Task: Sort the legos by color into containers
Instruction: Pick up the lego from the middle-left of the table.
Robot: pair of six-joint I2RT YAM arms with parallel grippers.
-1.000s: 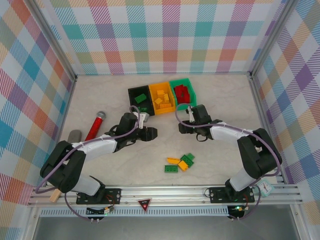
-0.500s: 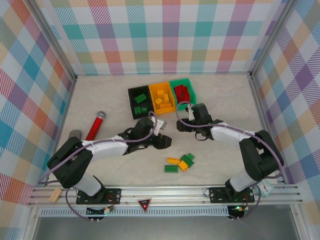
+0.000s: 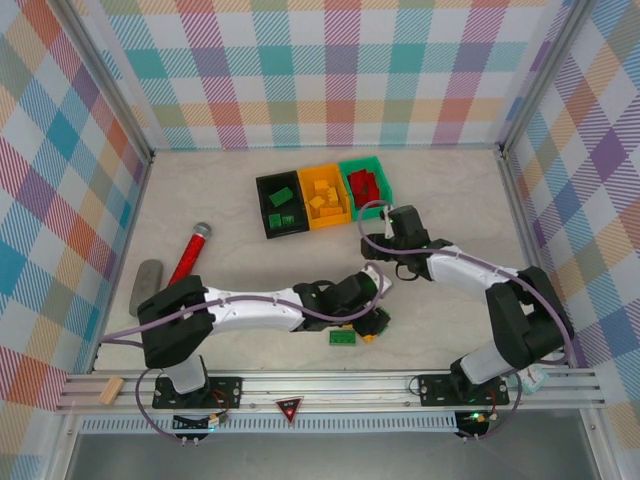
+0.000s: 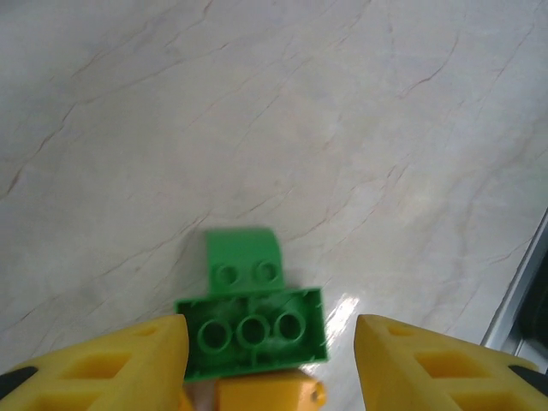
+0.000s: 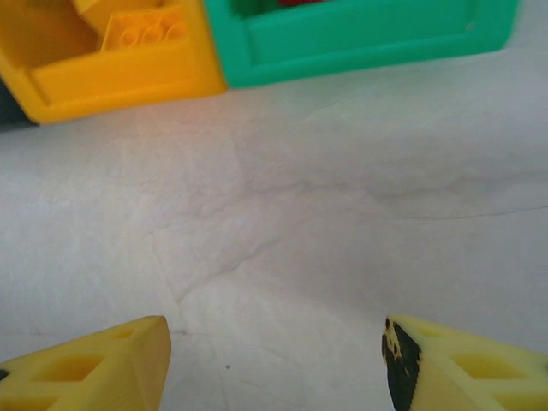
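Note:
I will next move my left gripper past the upturned green lego (image 4: 253,334) and lower it around the curved green lego (image 4: 245,257), because that one is below and beyond my open fingers.
The containers stand in a row at the back: black (image 3: 268,208), orange-yellow (image 3: 326,213) and green (image 3: 381,180), each with legos inside. A few loose legos lie near the front; a green one (image 3: 343,338) and a yellow one (image 3: 368,336) show beside my left gripper (image 3: 378,312). In the left wrist view, that gripper (image 4: 270,342) is open and straddles an upturned green lego (image 4: 253,334). Another green lego (image 4: 244,261) lies beyond it and a yellow one (image 4: 265,394) below. My right gripper (image 3: 378,243) (image 5: 274,342) is open over bare table, just short of the orange-yellow (image 5: 111,77) and green (image 5: 360,38) containers.
A long red stick with a grey head (image 3: 188,255) lies at the left, with a grey object (image 3: 147,285) beside it. A small wooden block (image 3: 110,390) sits on the metal rail (image 3: 330,385) along the near edge. Plaid walls enclose the table.
My left arm has swung right and toward the near edge, from by the black container to the loose pile. The right gripper has shifted slightly and opened wider.

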